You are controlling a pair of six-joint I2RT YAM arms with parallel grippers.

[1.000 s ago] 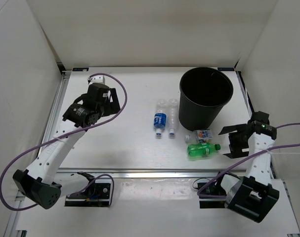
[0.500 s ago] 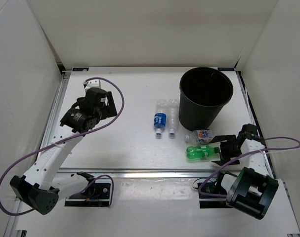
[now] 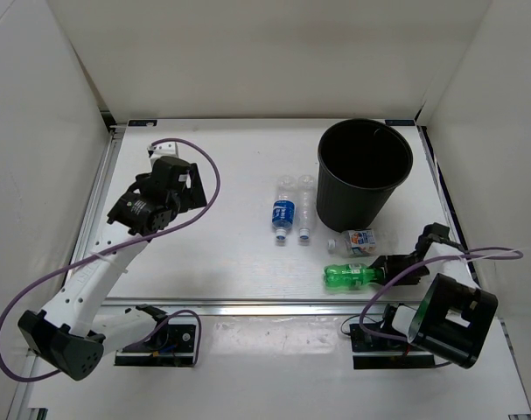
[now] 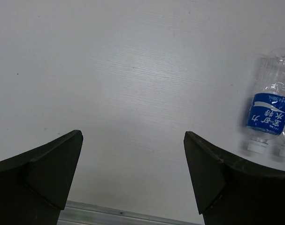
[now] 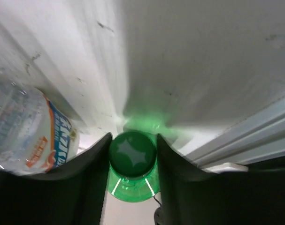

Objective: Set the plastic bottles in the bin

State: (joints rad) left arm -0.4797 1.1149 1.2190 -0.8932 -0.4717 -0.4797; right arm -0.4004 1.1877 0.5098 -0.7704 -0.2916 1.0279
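The green bottle goes up and outward over the bin's opening next, where my right gripper releases it, because the bin's rim stands above the tabletop.
The green bottle lies on its side near the table's front edge. My right gripper is shut on its capped neck, and the right wrist view shows the green cap squeezed between both fingers. The short bottle with the colourful label lies just behind it, next to the bin. The blue-labelled bottle and the plain clear bottle lie side by side left of the bin. My left gripper hovers open and holding nothing at the left, with the blue-labelled bottle off to its right.
A metal rail runs along the table's front edge, close to the green bottle. White walls enclose the table on three sides. Purple cables loop from both arms.
My right gripper came down and leftward to the green bottle and shut on its cap end. The bottle slid slightly left and forward. The left arm shifted only a little.
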